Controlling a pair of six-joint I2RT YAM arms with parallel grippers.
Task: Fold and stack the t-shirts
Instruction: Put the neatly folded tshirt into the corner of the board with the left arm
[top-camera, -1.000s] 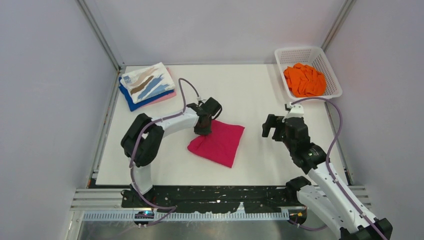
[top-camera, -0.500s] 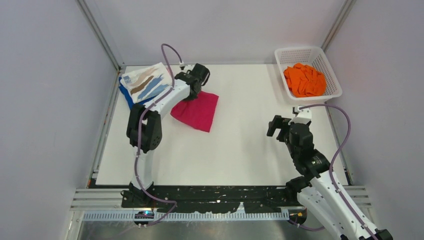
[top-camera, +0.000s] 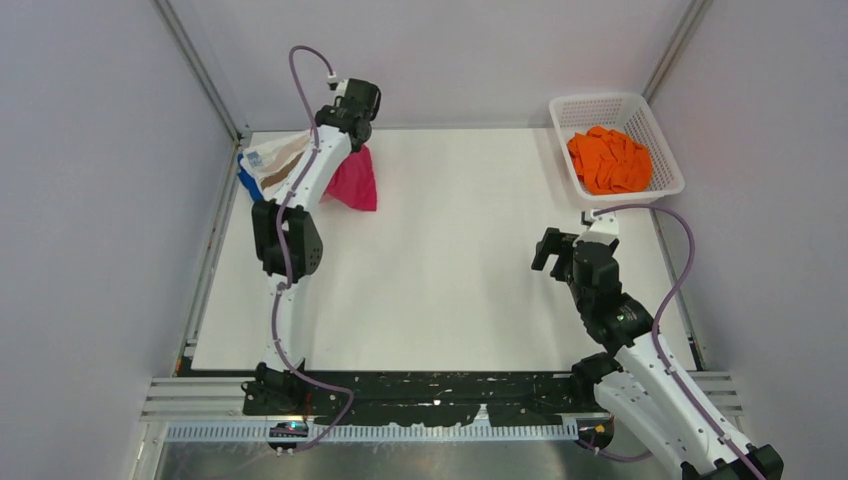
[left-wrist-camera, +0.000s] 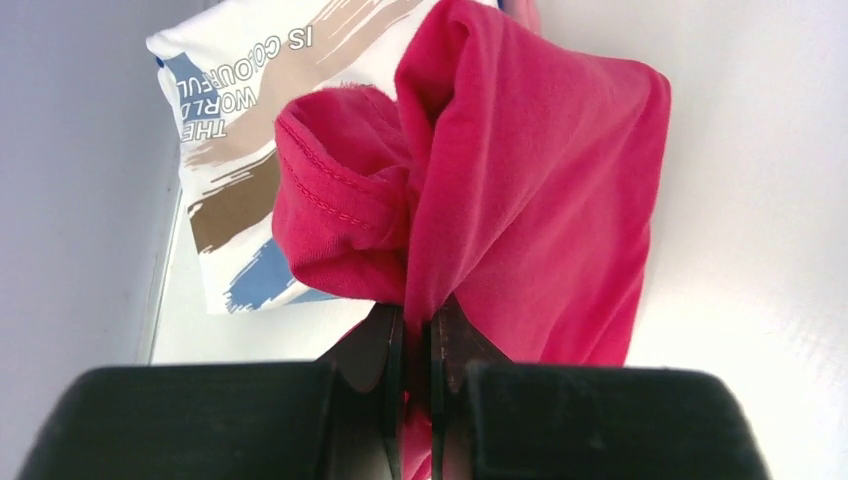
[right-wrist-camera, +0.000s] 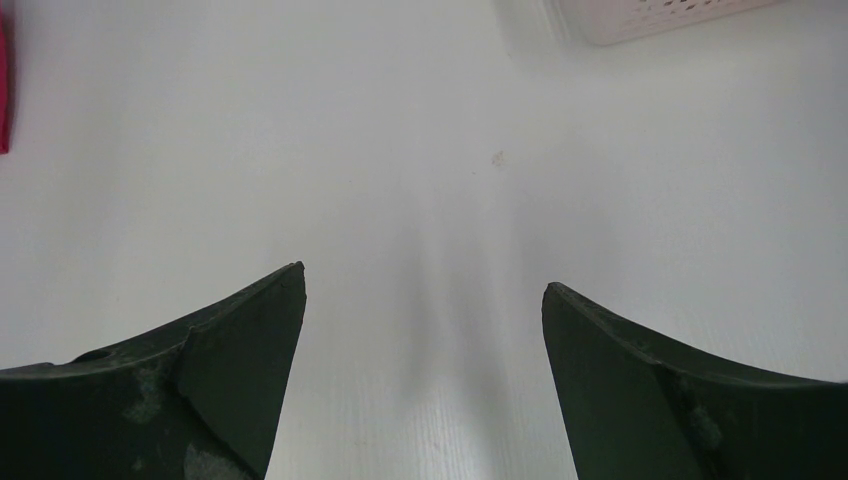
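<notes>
The white t-shirt atop the stack lies below and to the left in the top view, so the robot's left gripper will next swing across, lower and release the magenta t-shirt.
My left gripper is shut on a bunched edge of the magenta t-shirt and holds it up at the back left. The cloth hangs in folds from the pinched jaws, beside the folded stack. On top of that stack lies the white t-shirt with brown and blue streaks, and a blue t-shirt peeks out beneath it. My left arm hides part of the stack. An orange t-shirt lies crumpled in the basket. My right gripper hovers open over bare table.
The white lattice basket stands at the back right corner, its lower edge showing in the right wrist view. Walls and metal frame posts close in the table at the back and sides. The white tabletop lies between the arms.
My left arm has carried the magenta t-shirt from the table's middle to the back left, lifting it beside the stack. My right gripper drew back slightly and stayed open.
</notes>
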